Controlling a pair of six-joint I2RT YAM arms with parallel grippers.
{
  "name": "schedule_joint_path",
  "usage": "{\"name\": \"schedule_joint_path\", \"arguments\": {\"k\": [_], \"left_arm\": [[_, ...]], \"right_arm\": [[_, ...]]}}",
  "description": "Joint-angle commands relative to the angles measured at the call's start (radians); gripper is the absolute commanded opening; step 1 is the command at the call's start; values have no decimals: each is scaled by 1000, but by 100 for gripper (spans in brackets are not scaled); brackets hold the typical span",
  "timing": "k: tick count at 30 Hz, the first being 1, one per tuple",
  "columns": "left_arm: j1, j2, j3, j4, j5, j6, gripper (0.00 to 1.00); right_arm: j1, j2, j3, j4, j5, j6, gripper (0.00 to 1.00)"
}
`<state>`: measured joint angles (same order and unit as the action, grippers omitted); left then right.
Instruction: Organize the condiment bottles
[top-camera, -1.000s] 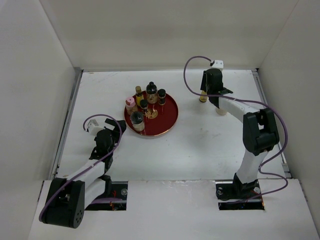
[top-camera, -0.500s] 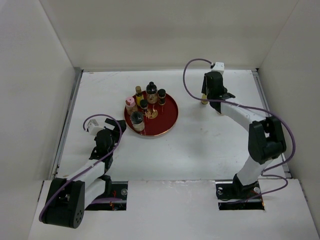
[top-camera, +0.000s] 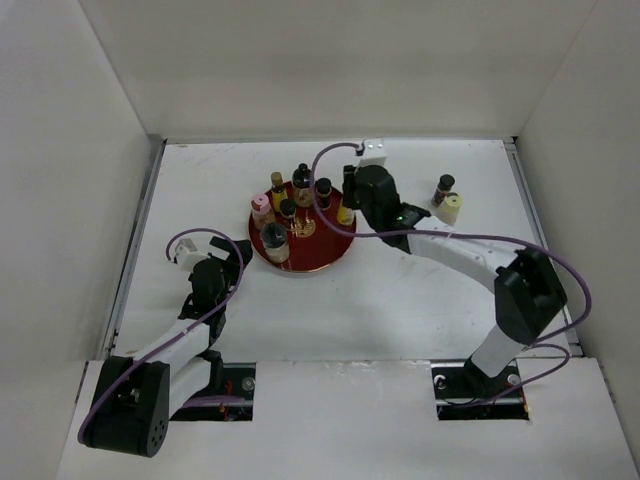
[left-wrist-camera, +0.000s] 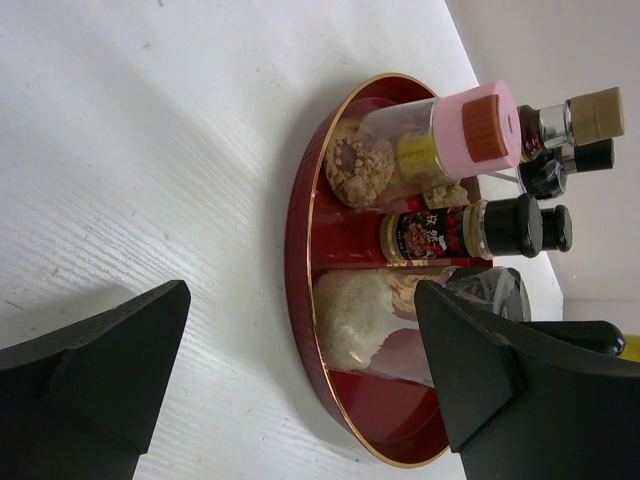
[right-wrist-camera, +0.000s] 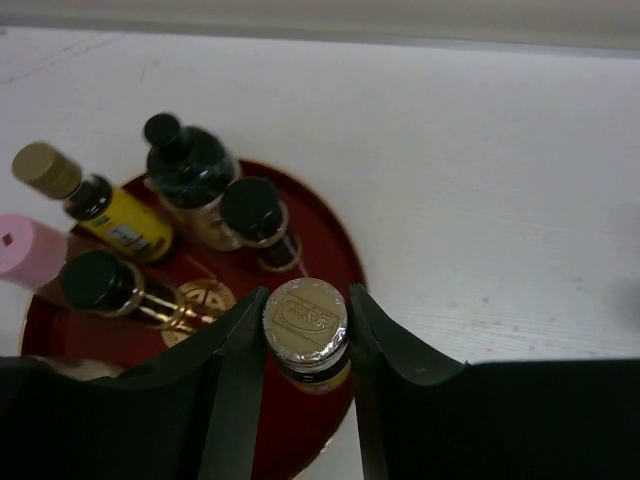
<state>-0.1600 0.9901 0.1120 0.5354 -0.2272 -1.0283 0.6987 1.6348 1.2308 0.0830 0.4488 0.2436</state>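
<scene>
The robot's right hand needs to lower it next and move it toward the tray's middle, beside the black-capped bottle.
My right gripper (right-wrist-camera: 306, 322) is shut on a small yellow-labelled bottle with a gold foil cap (right-wrist-camera: 305, 318), held over the right edge of the round red tray (right-wrist-camera: 343, 250). The top view shows this bottle (top-camera: 344, 213) beside my right gripper (top-camera: 352, 207). Several condiment bottles stand on the tray (top-camera: 330, 250): a yellow one (top-camera: 278, 186), dark ones (top-camera: 302, 181), a pink-capped jar (top-camera: 262, 207). Two more stand on the table at back right: a dark-capped one (top-camera: 443, 187) and a pale yellow-capped one (top-camera: 452, 207). My left gripper (top-camera: 231, 253) is open just left of the tray.
In the left wrist view the tray rim (left-wrist-camera: 298, 230) lies close ahead, with the pink-capped jar (left-wrist-camera: 470, 128) and a black-capped bottle (left-wrist-camera: 500, 228) on it. White walls enclose the table on the left, back and right.
My right arm has swung left from the back right of the table to the tray, carrying the foil-capped bottle. The two other bottles there now show. The left arm has not moved.
</scene>
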Motion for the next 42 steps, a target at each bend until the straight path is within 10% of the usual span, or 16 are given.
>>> {"name": "schedule_joint_path", "arguments": {"k": [1,27,36,42], "left_arm": [[-5,-18,25,49,-4,-3,100],[-5,-24,23,48,6,-6,100],[-2,-31,20,43,0,-4,100],[0,-24,23,43,11,-6,100]], "right_arm": [[54,65,114,98,-12,19,28],[107,353,299,167,-7,-30,41],[107,206,205,204,-7,-27,74],[52,-2,-3,219,14,-21,62]]}}
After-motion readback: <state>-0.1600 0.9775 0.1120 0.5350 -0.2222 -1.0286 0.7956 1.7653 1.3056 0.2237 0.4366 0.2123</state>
